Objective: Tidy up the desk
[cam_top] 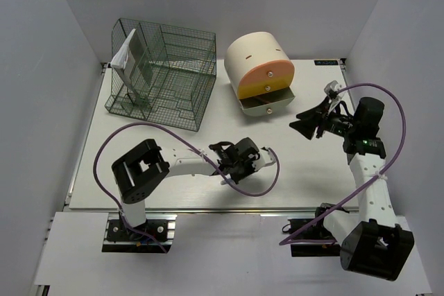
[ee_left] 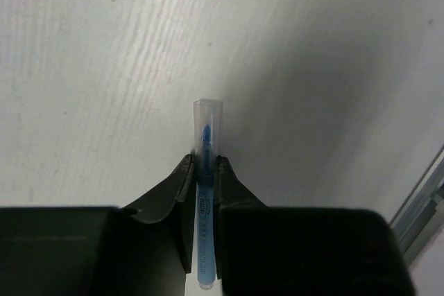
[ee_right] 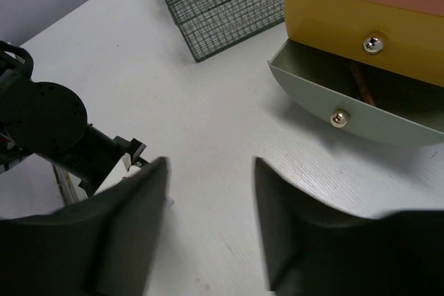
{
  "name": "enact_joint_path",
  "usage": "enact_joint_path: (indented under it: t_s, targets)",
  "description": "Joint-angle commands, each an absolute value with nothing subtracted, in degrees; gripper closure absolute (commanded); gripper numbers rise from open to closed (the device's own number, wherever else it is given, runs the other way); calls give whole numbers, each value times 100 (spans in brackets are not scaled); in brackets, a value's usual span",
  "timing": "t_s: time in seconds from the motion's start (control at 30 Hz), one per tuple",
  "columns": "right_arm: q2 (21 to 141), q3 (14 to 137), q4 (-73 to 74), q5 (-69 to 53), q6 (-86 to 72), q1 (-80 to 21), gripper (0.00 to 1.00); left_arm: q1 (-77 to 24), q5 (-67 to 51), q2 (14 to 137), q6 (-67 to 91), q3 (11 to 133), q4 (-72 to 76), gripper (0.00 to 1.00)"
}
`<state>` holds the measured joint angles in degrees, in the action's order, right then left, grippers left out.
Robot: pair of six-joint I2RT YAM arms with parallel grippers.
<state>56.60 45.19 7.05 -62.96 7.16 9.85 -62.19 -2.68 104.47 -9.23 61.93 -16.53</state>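
The blue pen will come up from the desk (cam_top: 173, 178) next in my left gripper, which will carry it outward over the open grey drawer. The drawer has room inside.
The white desk (cam_top: 173, 178) carries both arms' work area. My left gripper (cam_top: 225, 175) is low over the desk's front middle, shut on a blue pen with a clear cap (ee_left: 205, 171); the pen runs between the fingers and its capped tip points ahead, close above the desk (ee_left: 104, 67). The pen is hidden by the gripper in the top view. My right gripper (cam_top: 300, 124) is open and empty, held above the desk (ee_right: 208, 123) in front of the drawer unit, its fingers (ee_right: 132, 213) spread wide.
A dark green wire rack (cam_top: 161, 74) with a white paper in it stands back left. A cream drawer unit with orange-yellow front (cam_top: 262, 67) stands back centre, its bottom grey drawer (ee_right: 347, 95) pulled open with something brown inside. A silver rail (ee_left: 423, 206) edges the desk.
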Motion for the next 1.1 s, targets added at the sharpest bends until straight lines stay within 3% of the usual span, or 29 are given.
enact_joint_path:
  t_s: [0.0, 0.07, 0.1, 0.13, 0.53, 1.07]
  targets:
    - [5441, 4500, 501, -6180, 624, 1090, 48, -6056, 237, 10126, -1045, 6608, -1820, 100]
    - [5388, 4491, 492, -6004, 572, 1125, 73, -5908, 290, 10134, -1212, 7107, -1828, 100]
    - [5370, 4500, 492, -5907, 571, 1169, 98, -5845, 351, 10238, -1282, 7302, -1880, 100]
    - [5335, 4500, 501, -5845, 580, 1178, 100, -5784, 343, 10291, -1335, 7504, -1924, 100]
    - [4922, 4324, 273, -5361, 571, 1248, 100, -4844, -316, 11715, -2100, 10668, -2048, 100]
    - [4948, 4192, 115, -5721, 580, 1248, 100, -4553, -422, 12594, -3067, 11224, -677, 100]
